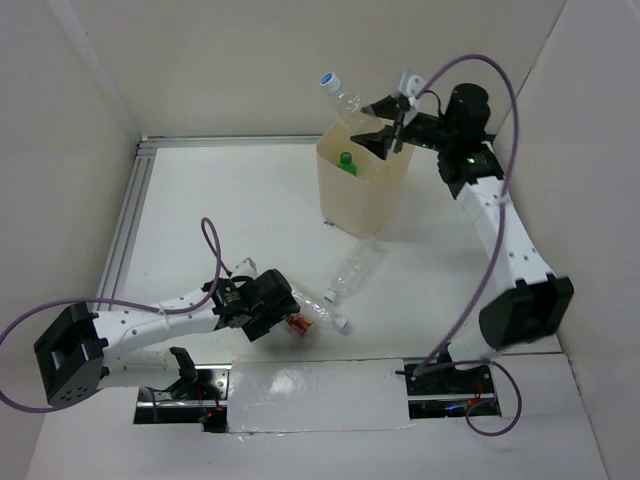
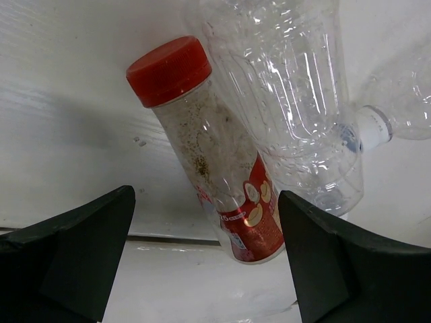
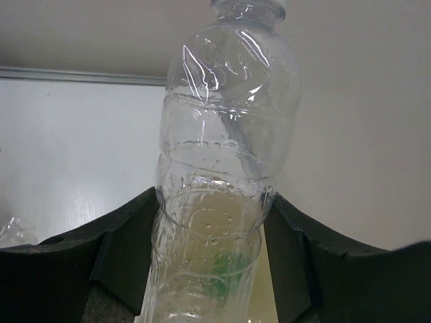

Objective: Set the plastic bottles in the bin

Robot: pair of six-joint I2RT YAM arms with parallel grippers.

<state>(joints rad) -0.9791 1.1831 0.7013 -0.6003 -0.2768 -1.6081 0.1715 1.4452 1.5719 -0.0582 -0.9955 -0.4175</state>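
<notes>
I will next lower my left gripper and turn it to line up with the red-capped bottle, which lies slanted below with its bottom end nearer one finger, so that my fingers go around its speckled middle (image 2: 206,153).
The cream bin (image 1: 365,205) stands at the back right with a green bottle (image 1: 347,163) inside. My right gripper (image 1: 386,124) is shut on a clear bottle (image 1: 345,96) with a white cap and holds it tilted above the bin's rim; in the right wrist view this bottle (image 3: 225,155) fills the gap between my fingers. My left gripper (image 1: 284,318) is open low over the table, around the base of the red-capped bottle (image 2: 215,168), which lies nearer my right finger (image 2: 323,256). A clear bottle (image 2: 283,87) lies against it. Another clear bottle (image 1: 358,268) lies mid-table.
An aluminium rail (image 1: 133,215) runs along the table's left and back edges. White walls close in the back and both sides. A white-capped clear bottle (image 1: 325,312) lies just right of my left gripper.
</notes>
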